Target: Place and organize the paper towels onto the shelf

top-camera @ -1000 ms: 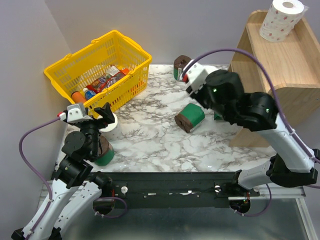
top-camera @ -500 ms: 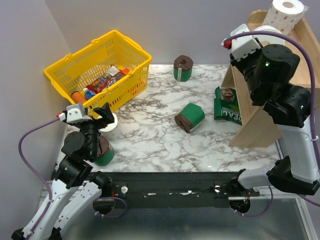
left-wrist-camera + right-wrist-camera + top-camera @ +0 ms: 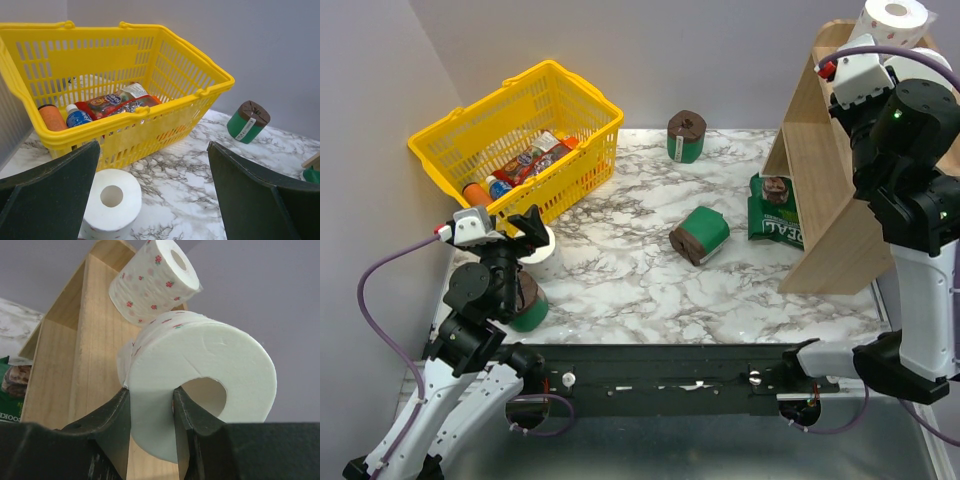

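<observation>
Next, my right gripper needs to lower the white roll onto the bare shelf top [image 3: 109, 346] beside the dotted roll and release it there, as that open wood lies below it.
My right gripper [image 3: 865, 78] [image 3: 150, 412] is shut on a white paper towel roll [image 3: 200, 370], one finger inside its core and one on the outer wall. It holds the roll high beside the top of the wooden shelf [image 3: 830, 200] [image 3: 65, 365]. Another white roll with red dots [image 3: 890, 25] [image 3: 155, 280] stands on the shelf top just beyond. My left gripper [image 3: 525, 228] [image 3: 155, 200] is open over a third white roll [image 3: 540, 248] [image 3: 111, 200] standing on the table. Green rolls stand at the back [image 3: 687, 135] [image 3: 248, 121], lie mid-table [image 3: 700, 235] and rest by the left arm [image 3: 528, 308].
A yellow basket [image 3: 575, 105] [image 3: 150, 107] with packets and bottles stands at the back left, just behind the left gripper. A green packet [image 3: 770, 215] with brown cookies pictured on it sits at the shelf's base. The marble table ends near the arm bases.
My right arm has swung from above the table's middle up and right to the shelf top, carrying the white roll. The left arm has not moved.
</observation>
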You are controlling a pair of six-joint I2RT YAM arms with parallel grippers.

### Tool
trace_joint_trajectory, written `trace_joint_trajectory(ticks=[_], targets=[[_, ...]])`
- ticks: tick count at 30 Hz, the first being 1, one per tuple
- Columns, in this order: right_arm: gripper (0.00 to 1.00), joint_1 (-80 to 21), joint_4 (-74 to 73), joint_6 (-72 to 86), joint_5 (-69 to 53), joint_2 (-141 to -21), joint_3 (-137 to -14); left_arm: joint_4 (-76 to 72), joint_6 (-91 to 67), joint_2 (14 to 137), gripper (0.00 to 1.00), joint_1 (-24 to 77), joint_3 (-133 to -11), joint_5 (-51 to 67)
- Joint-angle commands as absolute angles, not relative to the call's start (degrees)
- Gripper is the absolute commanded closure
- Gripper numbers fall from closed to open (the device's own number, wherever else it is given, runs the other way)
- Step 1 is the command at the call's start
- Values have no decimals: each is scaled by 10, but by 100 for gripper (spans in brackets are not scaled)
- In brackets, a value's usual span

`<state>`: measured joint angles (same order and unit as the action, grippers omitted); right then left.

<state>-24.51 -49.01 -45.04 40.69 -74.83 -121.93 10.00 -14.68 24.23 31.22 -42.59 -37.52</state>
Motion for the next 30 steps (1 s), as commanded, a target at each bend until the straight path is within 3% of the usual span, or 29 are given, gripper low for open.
trace_joint_trajectory(ticks=[1,12,16,30], targets=[[60,-214,-472,-450,351,-758,-1217,91,-154,250,1,309,-419,-387],[57,-163,-460,-445,301,-783,-1222,88,-151,257,1,309,-417,-390],[47,-147,-407,-471,312,-788,-1209,87,-152,260,1,309,-419,-386],[34,-100,-331,-442,285,-826,-1241,87,-150,262,1,309,-417,-390]])
